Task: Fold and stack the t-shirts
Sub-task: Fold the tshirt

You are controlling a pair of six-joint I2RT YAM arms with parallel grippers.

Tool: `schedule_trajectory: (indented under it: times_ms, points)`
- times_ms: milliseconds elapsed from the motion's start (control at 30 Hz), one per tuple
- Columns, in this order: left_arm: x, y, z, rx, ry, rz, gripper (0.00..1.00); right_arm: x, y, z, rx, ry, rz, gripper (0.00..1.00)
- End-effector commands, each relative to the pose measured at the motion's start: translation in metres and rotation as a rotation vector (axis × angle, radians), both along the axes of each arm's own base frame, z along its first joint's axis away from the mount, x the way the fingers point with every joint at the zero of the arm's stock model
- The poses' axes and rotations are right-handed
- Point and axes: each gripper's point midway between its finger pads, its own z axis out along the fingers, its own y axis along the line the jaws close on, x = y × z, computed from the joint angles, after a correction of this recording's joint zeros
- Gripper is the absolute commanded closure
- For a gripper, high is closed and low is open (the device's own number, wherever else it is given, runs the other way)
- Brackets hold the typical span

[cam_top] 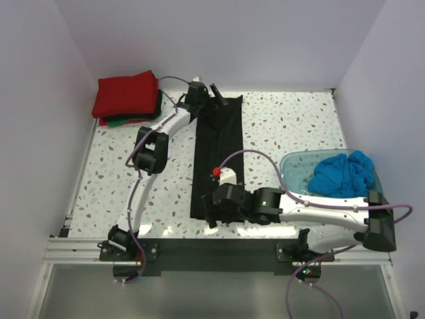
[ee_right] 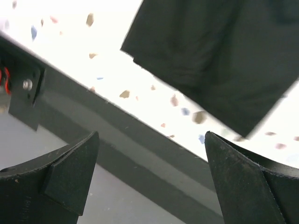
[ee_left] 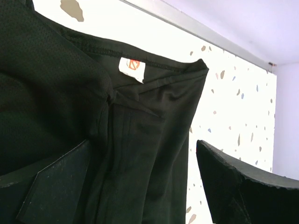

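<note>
My left gripper goes up off the collar end next, then back and down onto the hem corner farther from the tub, as the black t-shirt lies full-length.
A black t-shirt (cam_top: 216, 156) lies folded into a long narrow strip down the middle of the table. In the left wrist view its collar end (ee_left: 140, 121) shows a small white neck label (ee_left: 131, 66). My left gripper (cam_top: 207, 100) hovers open over that far end, the fingers (ee_left: 233, 182) straddling the fabric without closing on it. My right gripper (cam_top: 210, 211) stands open at the strip's near end; the hem corner (ee_right: 219, 60) lies just beyond its fingertips (ee_right: 70, 177). A folded red t-shirt (cam_top: 126, 95) tops a green one (cam_top: 123, 122) at the back left. A crumpled bright blue t-shirt (cam_top: 342, 174) sits in the tub.
The translucent blue plastic tub (cam_top: 295, 174) stands at the right, beside the right arm. White walls close in the back and both sides. The dark front rail (ee_right: 140, 154) runs under the right gripper. Speckled tabletop (cam_top: 285, 126) shows between strip and tub.
</note>
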Motion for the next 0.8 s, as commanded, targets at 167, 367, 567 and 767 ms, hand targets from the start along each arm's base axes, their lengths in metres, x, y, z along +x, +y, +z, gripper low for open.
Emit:
schedule_trajectory:
  times_ms: [167, 367, 567, 767]
  points:
    - [-0.047, -0.015, 0.110, 0.050, -0.102, -0.165, 0.00, 0.049, -0.082, 0.005, -0.113, -0.126, -0.287, 0.01]
    - [-0.095, -0.001, 0.208, 0.071, -0.198, -0.202, 0.00, 0.051, -0.104, -0.003, -0.071, -0.096, -0.384, 0.01]
    - [-0.192, 0.053, 0.163, 0.212, -0.026, -0.188, 0.00, 0.040, -0.127, -0.026, -0.092, -0.052, -0.438, 0.01]
    - [-0.322, 0.090, 0.085, 0.143, 0.098, -0.179, 0.00, 0.028, -0.106, -0.044, 0.036, 0.032, -0.393, 0.01]
